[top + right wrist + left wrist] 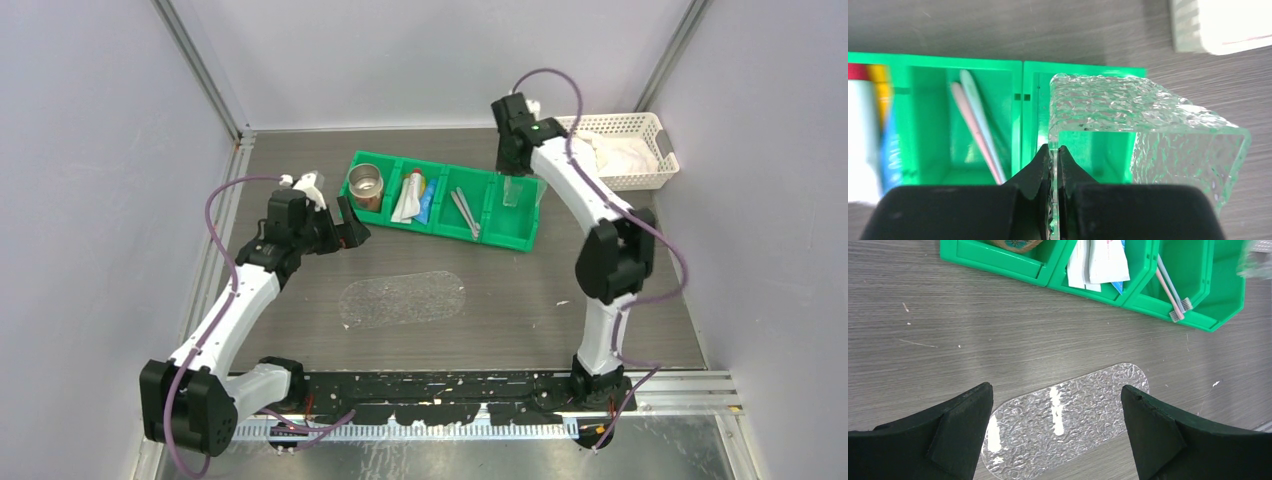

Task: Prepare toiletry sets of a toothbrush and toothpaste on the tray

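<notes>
The right gripper moves back toward the clear, empty tray next and turns sideways. Then it brings the clear holder down onto the tray's middle [405, 298] to release it.
The clear crinkly tray [403, 298] lies flat on the table, and in the left wrist view [1068, 420] it sits below my fingers. My left gripper [352, 225] [1055, 389] is open and empty above the table, just left of the green bin [520, 243]. The pink and grey toothbrushes [463, 213] [1172, 290] [978, 125] lie in the bin's third compartment. The toothpaste tubes [413, 197] [1100, 262] [863, 135] lie in the second. My right gripper [515, 170] [1054, 148] is shut on one wall of a clear textured square cup [519, 190] [1143, 125] over the bin's right compartment.
A metal cup [367, 187] stands in the bin's leftmost compartment. A white lattice basket [625, 150] [1223, 25] with white contents sits at the back right, close behind my right arm. Grey walls close in the table on both sides and at the back.
</notes>
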You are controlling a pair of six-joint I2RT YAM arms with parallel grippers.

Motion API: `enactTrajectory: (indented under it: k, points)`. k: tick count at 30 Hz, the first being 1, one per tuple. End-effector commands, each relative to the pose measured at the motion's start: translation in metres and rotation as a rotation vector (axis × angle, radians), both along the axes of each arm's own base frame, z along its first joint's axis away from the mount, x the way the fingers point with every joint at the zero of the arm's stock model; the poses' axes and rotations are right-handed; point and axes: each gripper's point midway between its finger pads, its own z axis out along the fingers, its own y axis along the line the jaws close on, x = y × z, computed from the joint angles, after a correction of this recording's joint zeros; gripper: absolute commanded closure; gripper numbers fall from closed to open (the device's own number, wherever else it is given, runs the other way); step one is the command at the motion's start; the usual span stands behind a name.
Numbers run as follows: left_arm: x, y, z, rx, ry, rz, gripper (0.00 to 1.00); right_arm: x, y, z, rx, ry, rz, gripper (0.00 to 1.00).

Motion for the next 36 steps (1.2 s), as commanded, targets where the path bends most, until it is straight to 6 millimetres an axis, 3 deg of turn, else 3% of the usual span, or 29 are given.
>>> enactTrajectory:
  k: [1,5,7,10,13,15,20,25,28,32,36]
  points:
    - [0.001,-0.001,0.024,-0.005,-0.064,-0.011,0.0,-0.028,-0.025,0.149,0.05,-0.314,-0.008,1.0]
    - [0.0,0.0,0.027,-0.006,-0.068,-0.007,0.0,-0.071,-0.009,0.181,0.234,-0.376,0.069,1.0]
    - [-0.001,-0.001,0.029,-0.008,-0.072,-0.008,0.0,-0.095,0.007,0.178,0.363,-0.386,0.122,0.99]
    - [-0.003,0.0,0.034,-0.013,-0.08,-0.007,0.0,-0.134,0.048,0.178,0.654,-0.387,0.257,0.99]
    - [-0.005,0.0,0.036,-0.014,-0.084,-0.007,0.0,-0.166,0.093,0.17,0.975,-0.308,0.41,0.99]
    - [-0.007,0.001,0.038,-0.014,-0.088,-0.007,0.0,-0.18,0.112,0.164,1.144,-0.258,0.484,0.99]
    - [-0.008,0.0,0.041,-0.026,-0.095,-0.003,0.0,-0.197,0.132,0.15,1.456,-0.196,0.566,0.99]
    - [-0.006,-0.002,0.039,-0.035,-0.091,-0.005,0.0,-0.205,0.14,0.149,1.748,-0.18,0.631,0.99]
    - [-0.005,-0.003,0.038,-0.04,-0.087,-0.008,0.0,-0.204,0.162,0.126,1.739,-0.139,0.648,0.99]
    - [-0.006,0.0,0.037,-0.019,-0.088,-0.006,0.0,-0.22,0.2,0.11,1.729,-0.074,0.707,0.99]
    - [-0.008,0.001,0.036,-0.017,-0.087,-0.006,0.0,-0.231,0.221,0.083,1.695,-0.035,0.71,0.99]
